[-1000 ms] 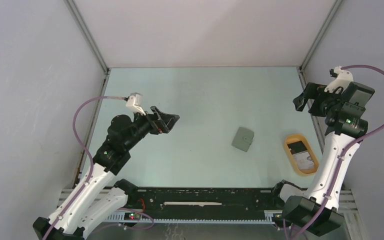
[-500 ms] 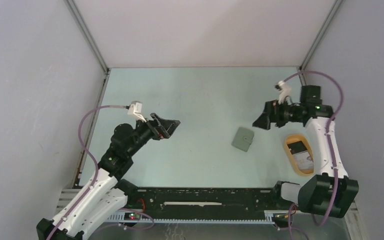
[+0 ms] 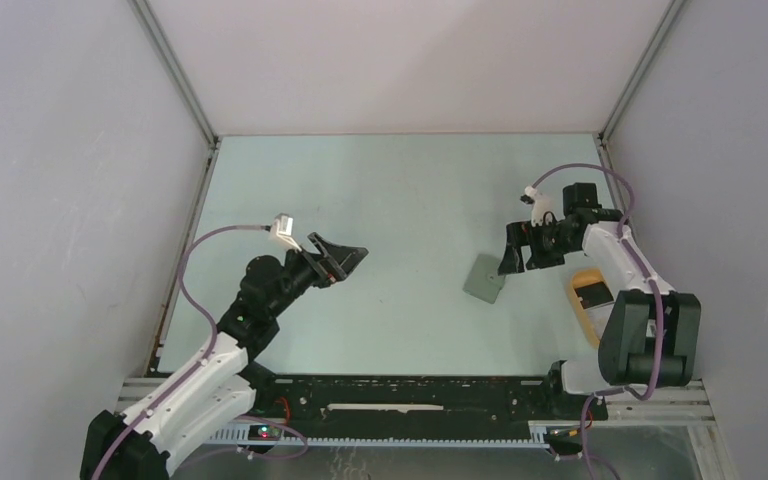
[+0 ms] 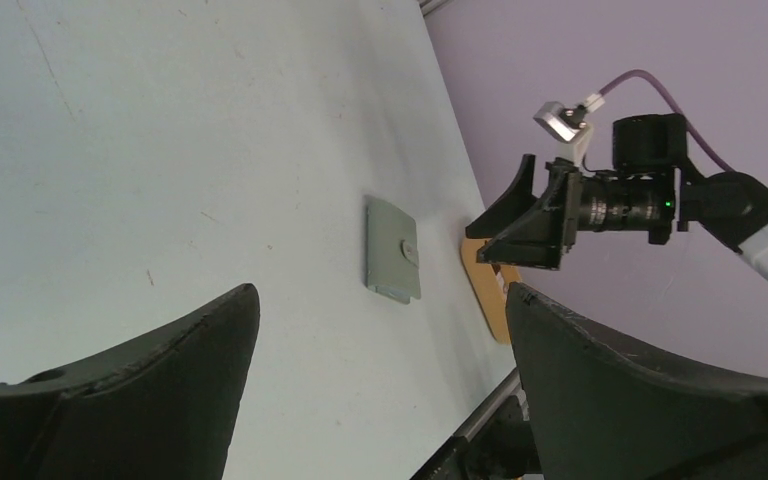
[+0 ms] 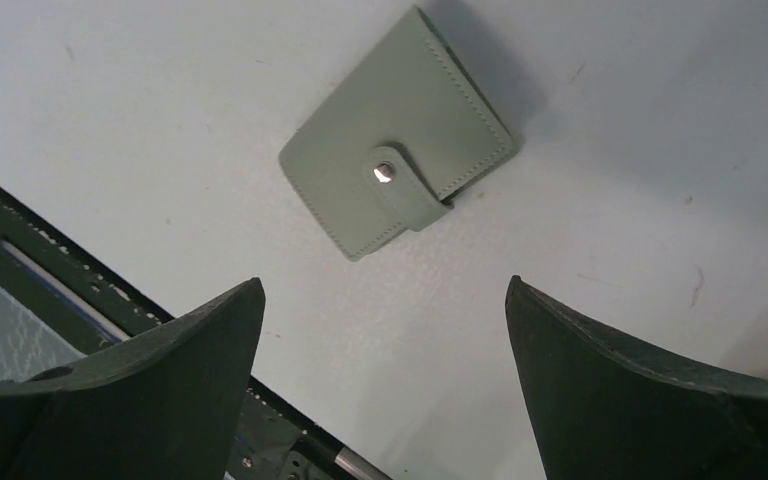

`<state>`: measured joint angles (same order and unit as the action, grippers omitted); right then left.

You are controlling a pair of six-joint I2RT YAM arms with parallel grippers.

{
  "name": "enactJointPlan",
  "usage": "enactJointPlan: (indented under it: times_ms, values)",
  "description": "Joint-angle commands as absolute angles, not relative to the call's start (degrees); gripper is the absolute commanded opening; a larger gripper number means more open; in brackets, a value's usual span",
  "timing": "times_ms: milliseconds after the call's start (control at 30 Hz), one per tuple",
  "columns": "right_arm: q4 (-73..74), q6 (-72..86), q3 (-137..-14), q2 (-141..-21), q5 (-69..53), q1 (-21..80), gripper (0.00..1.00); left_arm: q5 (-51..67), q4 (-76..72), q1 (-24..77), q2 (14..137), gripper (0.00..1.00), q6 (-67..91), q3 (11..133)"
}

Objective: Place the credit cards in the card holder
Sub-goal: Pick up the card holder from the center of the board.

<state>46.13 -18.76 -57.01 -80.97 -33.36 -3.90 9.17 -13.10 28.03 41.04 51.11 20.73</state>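
Note:
Next I need to lower my right gripper and shift toward the wallet's far edge, onto one flap's rim, because the layers show there, clear of the fastened tab.
The card holder (image 3: pixel 484 279) is a grey-green wallet lying shut, its snap tab fastened, on the pale table right of centre. It also shows in the left wrist view (image 4: pixel 393 250) and the right wrist view (image 5: pixel 395 185). A black credit card (image 3: pixel 592 294) lies in the tan-yellow oval tray (image 3: pixel 574 300); the right arm partly hides a pale card beside it. My right gripper (image 3: pixel 513 258) is open and empty, just above the wallet's right edge (image 5: pixel 384 285). My left gripper (image 3: pixel 345 260) is open and empty, held above the table well left of the wallet (image 4: pixel 380 292).
The tray stands right of the wallet, near the right wall, partly under the right forearm. A black rail (image 3: pixel 410 395) runs along the table's near edge and shows in the right wrist view (image 5: pixel 20 260). Grey enclosure walls stand on the left, back and right.
My right arm has swung down and left from the back right corner to just over the wallet. My left arm has shifted slightly right and toward the near edge.

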Motion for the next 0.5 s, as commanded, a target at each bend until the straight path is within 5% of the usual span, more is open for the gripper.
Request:
enactJointPlan:
  times_ms: [0, 467]
  values:
    - [44.0, -18.9, -57.4, -83.4, -29.8, -3.0, 1.00, 8.6, -18.1, 29.4, 42.0, 0.97, 52.8, 20.3]
    - [45.0, -11.9, -62.5, -94.4, -26.9, -1.3, 0.88, 3.0, -18.1, 33.6, 44.7, 0.96, 51.2, 21.1]
